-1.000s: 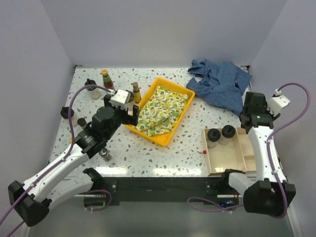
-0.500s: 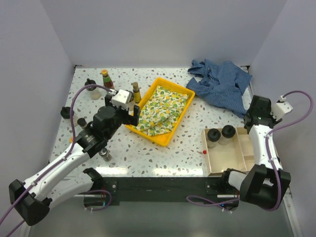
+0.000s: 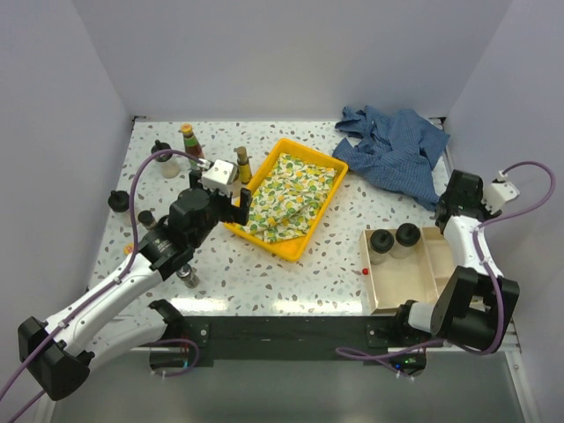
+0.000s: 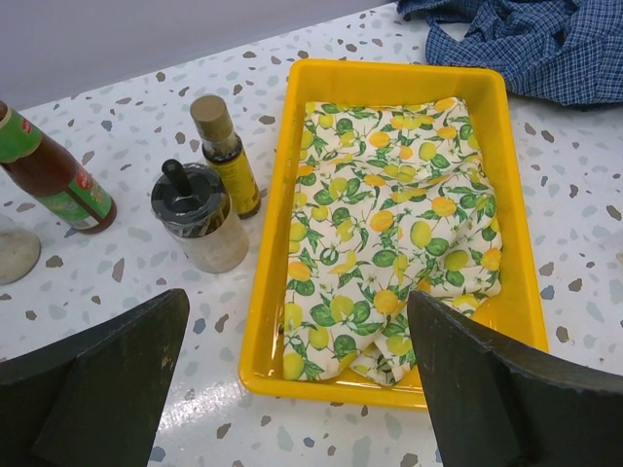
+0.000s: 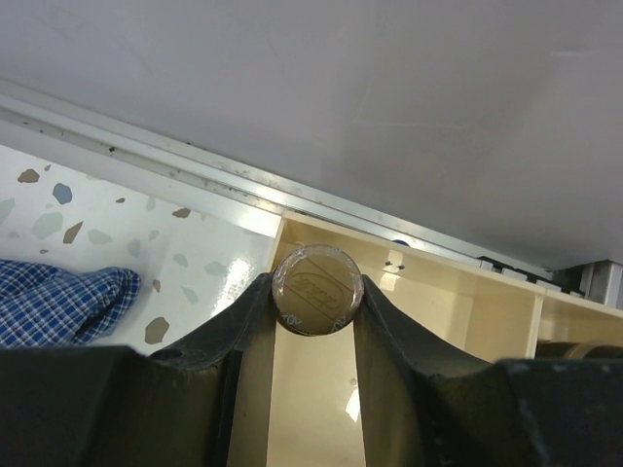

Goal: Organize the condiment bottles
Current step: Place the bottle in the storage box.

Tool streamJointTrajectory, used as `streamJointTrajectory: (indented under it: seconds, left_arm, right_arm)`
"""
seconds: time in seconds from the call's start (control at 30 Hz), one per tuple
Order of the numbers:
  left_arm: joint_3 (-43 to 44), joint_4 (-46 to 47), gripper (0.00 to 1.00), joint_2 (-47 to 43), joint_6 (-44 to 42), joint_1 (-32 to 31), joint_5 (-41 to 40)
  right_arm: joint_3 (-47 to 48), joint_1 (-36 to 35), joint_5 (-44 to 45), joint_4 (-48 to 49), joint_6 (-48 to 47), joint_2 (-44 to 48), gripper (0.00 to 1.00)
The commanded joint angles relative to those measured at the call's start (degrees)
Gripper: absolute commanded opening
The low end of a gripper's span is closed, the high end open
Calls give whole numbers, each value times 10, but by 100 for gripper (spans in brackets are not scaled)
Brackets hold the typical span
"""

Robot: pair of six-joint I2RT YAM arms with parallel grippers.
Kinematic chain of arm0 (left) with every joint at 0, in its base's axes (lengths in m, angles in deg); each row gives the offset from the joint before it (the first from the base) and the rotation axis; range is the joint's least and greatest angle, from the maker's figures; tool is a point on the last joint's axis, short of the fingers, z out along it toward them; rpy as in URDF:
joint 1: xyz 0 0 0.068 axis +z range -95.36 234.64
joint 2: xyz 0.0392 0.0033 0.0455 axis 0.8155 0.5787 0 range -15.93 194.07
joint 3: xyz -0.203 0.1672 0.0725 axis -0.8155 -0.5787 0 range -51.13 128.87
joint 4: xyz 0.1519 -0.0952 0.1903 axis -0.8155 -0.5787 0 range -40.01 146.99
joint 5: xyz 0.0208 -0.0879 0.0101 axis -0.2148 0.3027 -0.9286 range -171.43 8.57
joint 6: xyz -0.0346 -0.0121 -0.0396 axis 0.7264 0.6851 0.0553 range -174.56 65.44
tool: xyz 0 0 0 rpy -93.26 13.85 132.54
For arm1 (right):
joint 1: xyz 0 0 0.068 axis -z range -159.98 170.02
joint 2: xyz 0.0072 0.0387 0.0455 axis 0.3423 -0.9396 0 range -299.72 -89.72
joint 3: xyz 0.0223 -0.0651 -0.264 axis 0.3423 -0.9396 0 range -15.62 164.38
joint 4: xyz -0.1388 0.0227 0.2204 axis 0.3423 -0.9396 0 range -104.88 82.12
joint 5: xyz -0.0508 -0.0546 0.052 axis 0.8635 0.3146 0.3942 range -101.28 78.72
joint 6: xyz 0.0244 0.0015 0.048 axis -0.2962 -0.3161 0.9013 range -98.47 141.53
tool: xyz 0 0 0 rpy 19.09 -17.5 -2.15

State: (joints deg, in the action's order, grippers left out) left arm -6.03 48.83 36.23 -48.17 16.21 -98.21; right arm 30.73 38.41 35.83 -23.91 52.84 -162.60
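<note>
The jar is still outside both trays. Next, my left gripper will move back toward the near table edge and down onto the lid of the small black-lidded jar (image 3: 183, 270).
My left gripper (image 3: 236, 204) (image 4: 297, 297) is open and empty, above the near left corner of the yellow tray (image 4: 268, 321). Beside that tray stand a slim amber bottle (image 4: 226, 156) (image 3: 242, 164), a squat clear jar with a black lid (image 4: 200, 216) and the red, green-labelled bottle (image 4: 49, 175) (image 3: 188, 141). My right gripper (image 5: 317, 292) (image 3: 451, 211) is shut on a bottle, of which only the round tan cap (image 5: 317, 289) shows, over the cream tray (image 5: 311, 409) (image 3: 414, 282). Two black-lidded jars (image 3: 381, 245) (image 3: 406, 235) stand in that tray.
A lemon-print cloth (image 4: 389, 224) fills the yellow tray. A blue checked cloth (image 3: 392, 150) lies at the back right. More black-lidded jars (image 3: 164, 160) (image 3: 117, 199) (image 3: 145, 218) (image 3: 186, 278) stand at the left. A small red thing (image 3: 363, 271) lies by the cream tray.
My right arm has folded back towards the right edge, with its gripper now over the far end of the cream tray. The left arm has barely moved.
</note>
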Motion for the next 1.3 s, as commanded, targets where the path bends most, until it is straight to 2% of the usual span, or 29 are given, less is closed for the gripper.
streamJointTrajectory:
  seconds: [0.0, 0.03, 0.07, 0.13, 0.4, 0.43, 0.5, 0.73, 0.87, 0.97, 1.07, 1.1, 1.17, 1.2, 1.27]
  left_arm:
    - [-1, 22, 100, -10, -2, -4, -12]
    - [-1, 22, 100, -11, -2, -4, -12]
    - [-1, 21, 100, -11, -2, -3, -12]
    - [-1, 22, 100, -13, -2, -4, -12]
    - [0, 20, 100, -18, -2, -4, -17]
    - [1, 21, 100, -18, -2, -3, -17]
    - [1, 20, 100, -21, -2, -4, -20]
    - [5, 13, 100, -17, 17, -4, -57]
    - [37, -34, 100, -10, 100, -3, -154]
    - [70, -98, 100, -10, 156, -4, -183]
    - [106, -190, 100, -7, 236, -3, -184]
    - [118, -211, 100, -4, 255, -4, -183]
    - [123, -265, 100, -4, 307, -3, -186]
    - [124, -288, 100, -3, 324, -3, -193]
    - [129, -373, 98, -3, 407, 0, -228]
  right_arm:
    - [-4, 2, 5, 90, -15, -3, 17]
    - [0, 2, -2, 87, -18, -7, 21]
    - [7, 2, -13, 82, -21, -9, 34]
    - [13, 2, -28, 72, -27, -7, 50]
    - [85, 2, -101, -29, -37, 16, 84]
    - [95, 2, -120, -45, -37, 14, 91]
    - [121, 1, -141, -90, -37, 14, 97]
    - [153, -12, -273, -156, -70, 43, 99]
    - [182, -35, -279, -204, -102, 49, 99]
    - [196, -52, -296, -218, -116, 53, 98]
    - [211, -112, -329, -232, -123, 57, 98]
    - [215, -164, -337, -233, -127, 60, 98]
    - [223, -221, -363, -233, -126, 63, 97]
    - [225, -266, -375, -234, -122, 64, 96]
    - [213, -297, -426, -213, -107, 79, 94]
